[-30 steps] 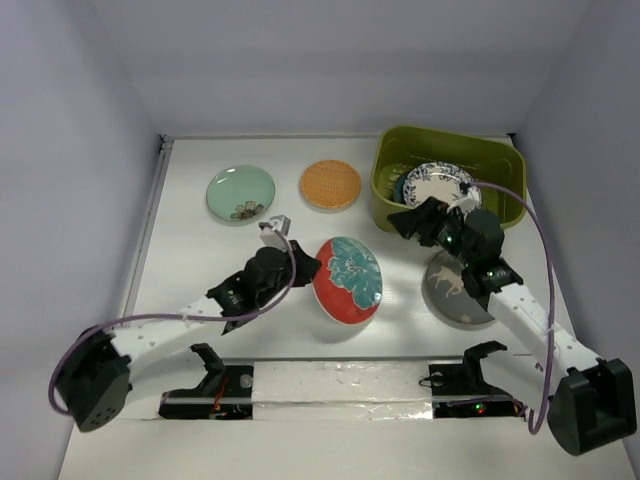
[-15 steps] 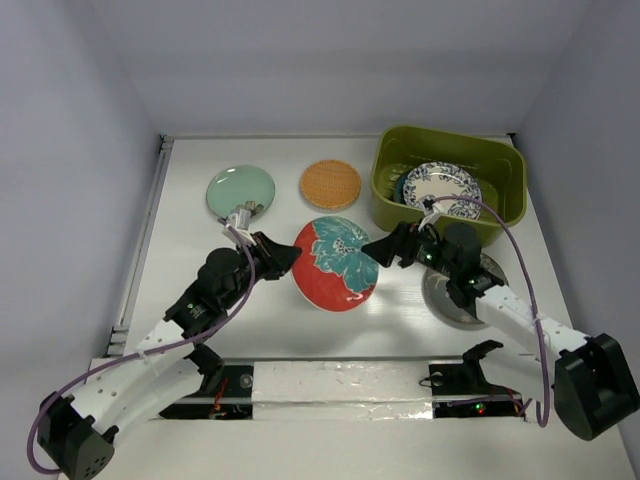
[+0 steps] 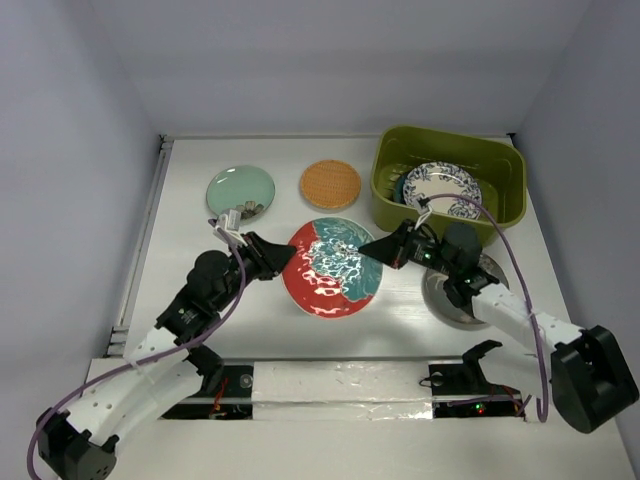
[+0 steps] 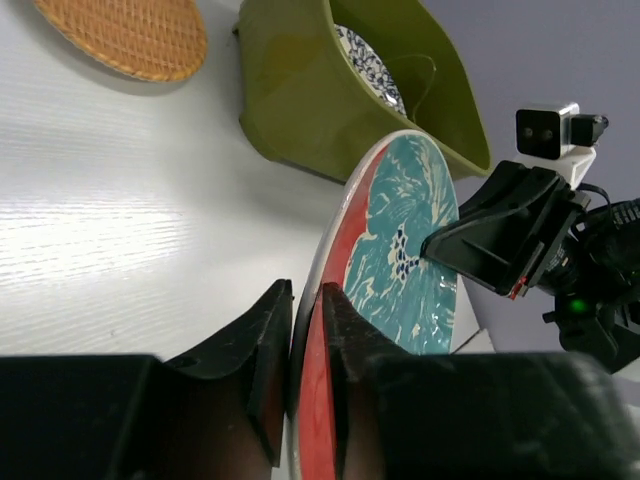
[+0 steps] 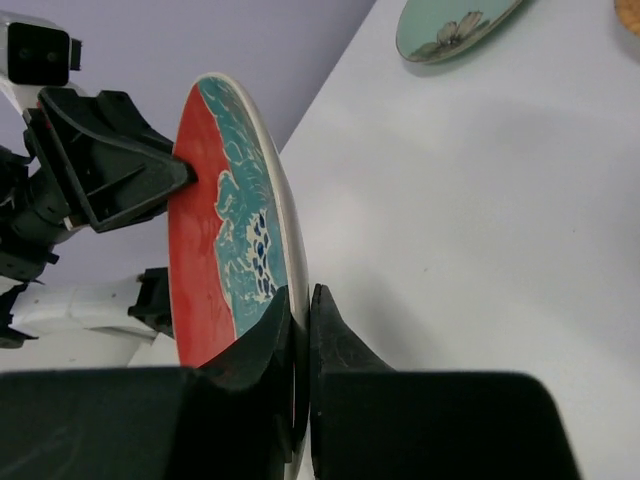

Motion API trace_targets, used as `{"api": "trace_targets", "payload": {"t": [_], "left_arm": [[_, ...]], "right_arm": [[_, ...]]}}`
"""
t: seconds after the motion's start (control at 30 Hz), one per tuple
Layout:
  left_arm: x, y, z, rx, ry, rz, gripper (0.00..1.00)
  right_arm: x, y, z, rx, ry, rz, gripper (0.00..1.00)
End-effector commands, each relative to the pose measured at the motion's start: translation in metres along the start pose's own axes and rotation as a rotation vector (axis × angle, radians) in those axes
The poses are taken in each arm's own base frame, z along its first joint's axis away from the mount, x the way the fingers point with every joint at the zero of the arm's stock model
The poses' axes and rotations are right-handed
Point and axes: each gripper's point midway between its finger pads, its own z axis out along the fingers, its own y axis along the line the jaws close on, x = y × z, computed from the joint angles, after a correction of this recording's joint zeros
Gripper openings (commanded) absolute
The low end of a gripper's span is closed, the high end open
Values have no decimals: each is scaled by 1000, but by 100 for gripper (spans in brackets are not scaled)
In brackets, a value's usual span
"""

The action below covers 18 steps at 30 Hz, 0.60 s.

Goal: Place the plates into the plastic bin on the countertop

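I will next move my right gripper outward over the bin's blocking near side, lower the red-and-teal plate's held rim toward the white, blue-rimmed plate [image 3: 442,186] and release it.
The red-and-teal plate [image 3: 330,270] hangs tilted above the countertop [image 3: 300,340], gripped from both sides. My left gripper [image 3: 278,256] pinches its left rim; in the left wrist view the fingers [image 4: 270,330] straddle the plate [image 4: 405,240] closely. My right gripper [image 3: 382,248] is shut on the opposite rim, and the right wrist view shows the plate [image 5: 225,250] edge squeezed between its pads [image 5: 335,330]. The olive plastic bin [image 3: 450,135] stands at the back right with a white, blue-rimmed plate [image 3: 442,186] inside.
A mint green plate [image 3: 241,192] and an orange woven-look plate [image 3: 330,184] lie at the back of the countertop. A silver-grey deer plate [image 3: 443,300] lies partly under my right arm. The bin's near wall [image 4: 290,110] is just beyond the held plate.
My right arm swung from the bin over to the plate and closed on its right rim. The left arm shifted the plate slightly left and tipped it flatter.
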Motion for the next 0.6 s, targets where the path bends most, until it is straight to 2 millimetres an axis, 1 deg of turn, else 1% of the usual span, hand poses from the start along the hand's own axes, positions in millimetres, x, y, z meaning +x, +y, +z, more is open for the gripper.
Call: {"api": "trace_targets", "payload": {"t": [0.0, 0.03, 0.07, 0.1, 0.13, 0.17, 0.2, 0.23, 0.27, 0.3, 0.33, 0.37, 0.4, 0.43, 0.47, 0.5, 0.53, 0.57], "left_arm": [[-48, -93, -18, 316, -108, -38, 15], [-45, -86, -15, 291, -102, -33, 20], [-44, -80, -13, 264, -107, -30, 31], [-40, -72, -10, 237, -99, -27, 35], [-31, -69, -9, 234, -80, -26, 38], [-22, -71, -7, 235, -64, -26, 43], [-14, -70, -5, 225, -50, -23, 44], [-6, -68, -2, 205, -39, -11, 44], [-6, -60, 2, 146, -73, -10, 44], [15, -61, 5, 136, -18, 7, 44], [23, -59, 8, 117, -10, 13, 44], [28, -56, 11, 91, -15, 18, 44], [45, -60, 16, 100, 21, 29, 45], [54, -60, 19, 98, 38, 35, 45], [61, -60, 23, 89, 53, 43, 46], [78, -55, 32, 63, 88, 63, 46], [88, -63, 33, 77, 112, 76, 46], [95, -64, 37, 68, 126, 91, 47]], "right_arm": [[-31, 8, 3, 40, -117, -71, 0], [-55, 20, 0, 49, -176, -113, 0], [-67, 10, -3, 145, -212, -107, 0], [-83, 9, -8, 185, -258, -117, 0], [-101, 11, -12, 214, -300, -133, 0], [-130, 22, -20, 233, -364, -150, 0], [-146, 22, -25, 257, -400, -153, 0], [-171, 15, -37, 306, -461, -155, 0], [-195, 18, -45, 334, -513, -156, 0], [-210, 13, -53, 363, -548, -151, 0], [-230, -2, -70, 424, -605, -137, 0], [-241, -11, -79, 469, -634, -125, 0], [-256, -17, -84, 494, -661, -121, 0], [-265, -25, -90, 529, -681, -113, 0], [-277, -41, -106, 598, -721, -100, 0], [-287, -50, -109, 625, -731, -95, 0], [-292, -58, -114, 651, -745, -82, 0], [-302, -68, -125, 685, -776, -72, 0]]}}
